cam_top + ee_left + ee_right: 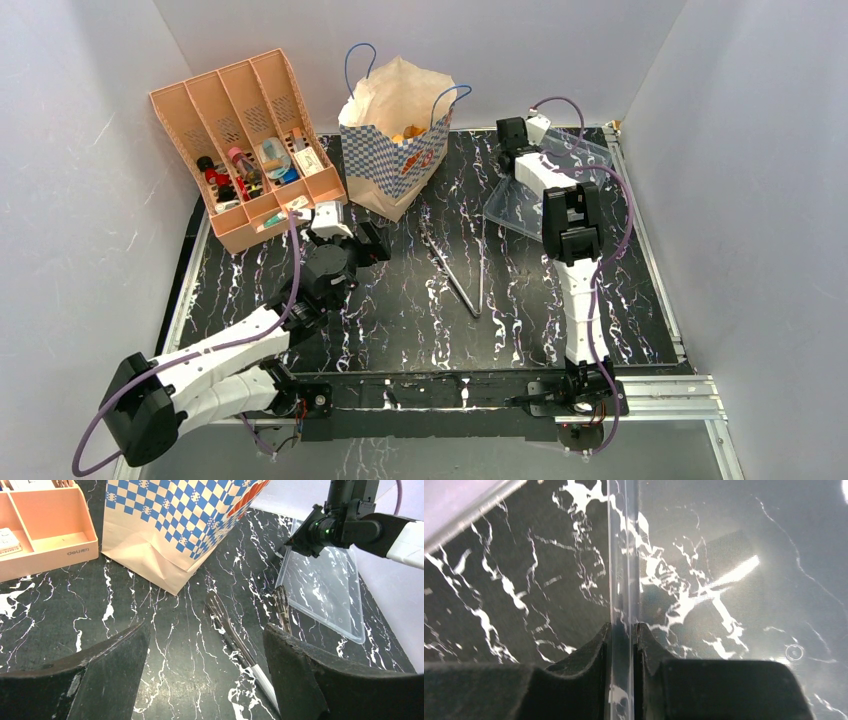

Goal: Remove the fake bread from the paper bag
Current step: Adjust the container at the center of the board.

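Bare tabletop lies between the clear tray (623, 580) and the paper bag, so my right gripper should turn, swing the tray toward the bag and release the tray's rim.
The paper bag (395, 150) stands at the back middle of the table, tan with a blue-and-white checkered band and blue cord handles. It also shows in the left wrist view (185, 520). A little orange-brown fake bread (412, 131) peeks out of its open top; the rest is hidden inside. My left gripper (345, 238) is open and empty in front of the bag, above the bare table (205, 650). My right gripper (515, 140) is shut on the rim of the clear plastic tray (623, 580) at the back right.
An orange slotted organiser (245, 140) with small items stands at the back left. Metal tongs (455, 270) lie in the middle of the table, also in the left wrist view (235, 635). The clear tray (545, 190) sits tilted to the right of the bag.
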### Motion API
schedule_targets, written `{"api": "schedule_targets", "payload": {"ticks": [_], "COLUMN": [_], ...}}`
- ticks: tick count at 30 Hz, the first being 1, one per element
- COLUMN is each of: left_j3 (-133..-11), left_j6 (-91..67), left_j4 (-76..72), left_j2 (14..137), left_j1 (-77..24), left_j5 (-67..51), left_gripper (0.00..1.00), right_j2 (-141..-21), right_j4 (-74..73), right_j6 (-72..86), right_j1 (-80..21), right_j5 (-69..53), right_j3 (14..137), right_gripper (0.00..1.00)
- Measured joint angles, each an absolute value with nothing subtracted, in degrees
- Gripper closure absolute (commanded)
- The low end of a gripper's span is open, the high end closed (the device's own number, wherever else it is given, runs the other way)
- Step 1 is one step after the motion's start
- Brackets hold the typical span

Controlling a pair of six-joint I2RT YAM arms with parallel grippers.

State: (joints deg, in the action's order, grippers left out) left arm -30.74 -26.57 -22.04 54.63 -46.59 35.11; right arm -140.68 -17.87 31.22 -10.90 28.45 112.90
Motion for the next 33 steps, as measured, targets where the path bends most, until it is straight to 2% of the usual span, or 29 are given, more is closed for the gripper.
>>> {"api": "schedule_targets", "payload": {"ticks": [5, 18, 28, 29, 31, 33], "left_j3": [-31.2, -31.42, -31.42, -31.42, -31.42, -31.53], "left_j6": [-26.26, -26.17, -25.93, -25.91, -25.74, -25.63], "left_j4": [-22.7, -22.7, -22.72, -22.72, -22.72, -22.68], "left_j2": [56.07, 56.9, 56.93, 56.97, 57.17, 57.52], "left_j1": [-46.59, -46.57, -46.57, -46.57, -46.57, -46.57], "left_j5": [35.27, 35.4, 35.42, 35.44, 35.59, 35.81], "left_gripper": [0.19, 0.19, 0.19, 0.19, 0.15, 0.11], "right_j2": [-144.07, -144.18, -144.18, -144.27, -144.79, -145.21], "right_j4": [-19.73, -19.31, -19.99, -19.92, -19.9, -19.18], "right_j6": [39.31, 68.27, 80.12, 80.4, 80.75, 80.66], "right_j1": [-9.45, -8.97, -9.61, -9.65, -9.78, -9.82], "right_j5": [26.11, 24.69, 24.69, 24.69, 24.69, 24.38], "right_j3": [119.15, 118.76, 119.2, 119.28, 120.16, 120.64], "right_gripper": [1.0, 1.0, 1.0, 0.96, 0.75, 0.62]}}
